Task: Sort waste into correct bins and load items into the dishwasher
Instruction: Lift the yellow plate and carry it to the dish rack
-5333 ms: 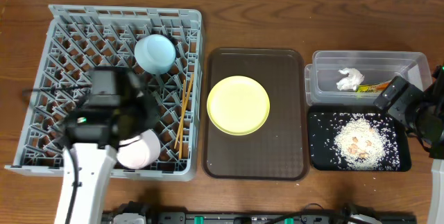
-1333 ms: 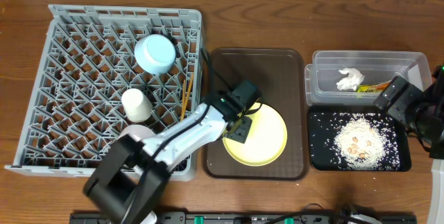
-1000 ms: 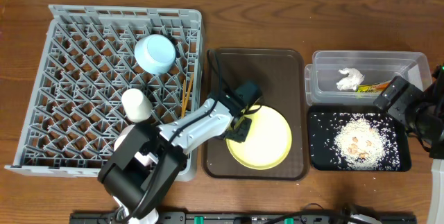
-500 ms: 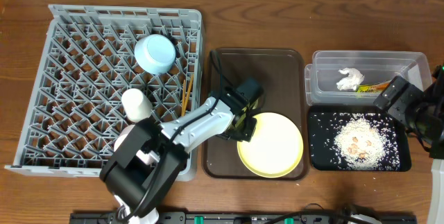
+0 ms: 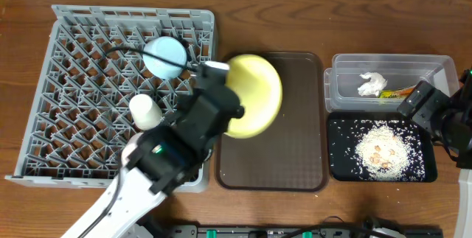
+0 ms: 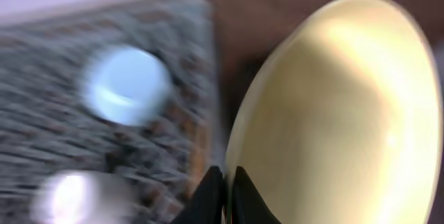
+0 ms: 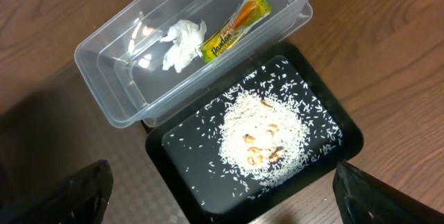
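Note:
The empty gap by the bowl is below my left gripper, to its left in the overhead view, so it will next swing over, lower the plate [image 5: 256, 93] and release.
My left gripper [image 6: 225, 184] is shut on the rim of the yellow plate [image 5: 256, 93], which hangs tilted on edge above the left part of the brown serving tray [image 5: 295, 157], next to the grey dish rack [image 5: 59, 46]. In the rack stand the light blue bowl [image 5: 164, 55] and the white cup [image 5: 145, 110]; my arm hides the chopsticks. My right gripper [image 7: 232, 207] is open above the black tray [image 7: 187, 165], which holds the rice scraps [image 7: 260, 137]. The napkin [image 7: 182, 40] and the wrapper [image 7: 236, 26] lie in the clear container [image 7: 111, 78].
The dish rack fills the left of the table, the brown serving tray the middle. The clear container [image 5: 391, 63] and the black tray [image 5: 339, 166] stand at the right, with my right arm [image 5: 442, 116] beside them.
The plate has come up off the brown tray in my left gripper, which shut on its rim, and has swung up on edge and leftward toward the rack. My right arm has not moved.

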